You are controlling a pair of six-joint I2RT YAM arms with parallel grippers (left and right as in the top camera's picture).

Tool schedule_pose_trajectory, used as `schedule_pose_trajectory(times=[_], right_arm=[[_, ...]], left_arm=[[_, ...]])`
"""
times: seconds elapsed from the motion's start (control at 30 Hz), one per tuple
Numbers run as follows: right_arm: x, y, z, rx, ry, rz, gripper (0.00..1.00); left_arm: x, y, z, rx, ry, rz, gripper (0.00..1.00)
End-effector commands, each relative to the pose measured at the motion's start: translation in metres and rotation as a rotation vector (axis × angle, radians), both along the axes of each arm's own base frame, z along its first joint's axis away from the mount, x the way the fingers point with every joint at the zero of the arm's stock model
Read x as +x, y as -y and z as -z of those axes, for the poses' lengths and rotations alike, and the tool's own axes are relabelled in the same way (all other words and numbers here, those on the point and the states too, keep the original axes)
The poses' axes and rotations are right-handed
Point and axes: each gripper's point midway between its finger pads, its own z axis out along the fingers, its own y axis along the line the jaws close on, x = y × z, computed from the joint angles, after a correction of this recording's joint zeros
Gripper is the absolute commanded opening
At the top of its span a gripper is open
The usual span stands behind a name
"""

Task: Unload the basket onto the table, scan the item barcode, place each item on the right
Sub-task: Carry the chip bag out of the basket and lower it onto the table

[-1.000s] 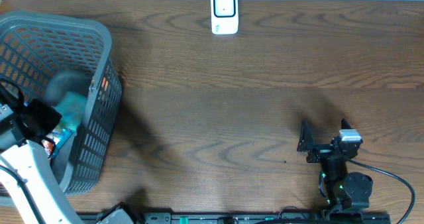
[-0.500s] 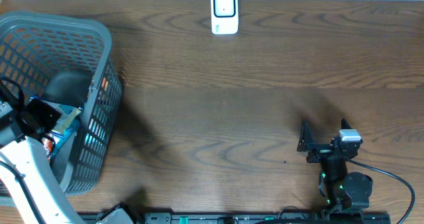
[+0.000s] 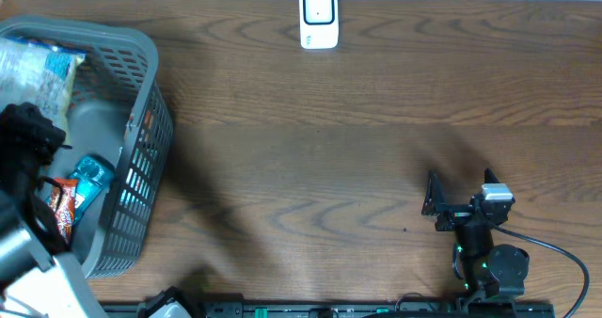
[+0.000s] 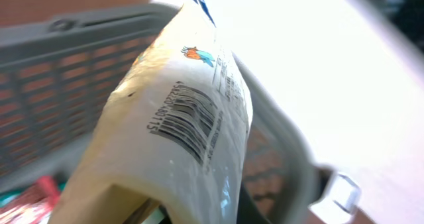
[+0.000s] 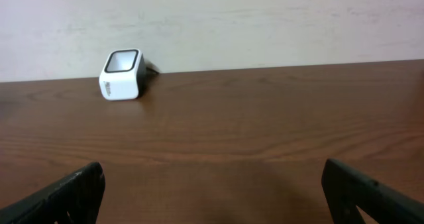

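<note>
The tabletop between basket and right gripper is bare wood, so my left gripper should swing over the basket's rim and down to release the bag [image 3: 39,66] there.
The item is a pale plastic bag [image 3: 39,66] with blue print, lifted above the far left corner of the grey basket [image 3: 141,45]. My left gripper [image 3: 34,119] is shut on its lower end. The left wrist view shows the bag [image 4: 165,151] in the middle of the frame, its black barcode [image 4: 183,122] facing the camera. The white barcode scanner [image 3: 319,17] stands at the table's far edge, and in the right wrist view the scanner [image 5: 122,74] is far off to the left. My right gripper [image 3: 440,205] rests open near the front right, with nothing between its fingers [image 5: 69,197].
A teal packet [image 3: 91,176] and a red-orange snack packet [image 3: 62,208] lie in the basket. The basket's rim [image 4: 99,22] runs behind the bag. Bare wooden tabletop [image 3: 329,149] lies between the basket, the scanner and the right arm.
My left gripper has shut on the bag inside the basket and lifted it up toward the basket's far left corner. The right arm has stayed still.
</note>
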Motion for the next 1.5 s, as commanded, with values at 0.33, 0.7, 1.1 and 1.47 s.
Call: schedule_pose_trajectory(times=[0.33, 0.7, 1.1, 1.47], right_arm=[[0.000, -0.001, 0.002, 0.001, -0.006, -0.003, 0.99], [0.000, -0.001, 0.002, 0.001, -0.006, -0.003, 0.99], [0.000, -0.001, 0.002, 0.001, -0.006, -0.003, 0.99], [0.000, -0.001, 0.002, 0.001, -0.006, -0.003, 0.99]], left_arm=[[-0.017, 0.141, -0.078, 0.044, 0.345, 0.771, 0.07], [-0.009, 0.213, 0.002, -0.114, 0.159, 1.084, 0.08], [-0.002, 0.246, 0.171, -0.124, -0.477, 1.008, 0.07], [0.013, 0.273, 0.263, -0.094, -0.709, 1.015, 0.07]])
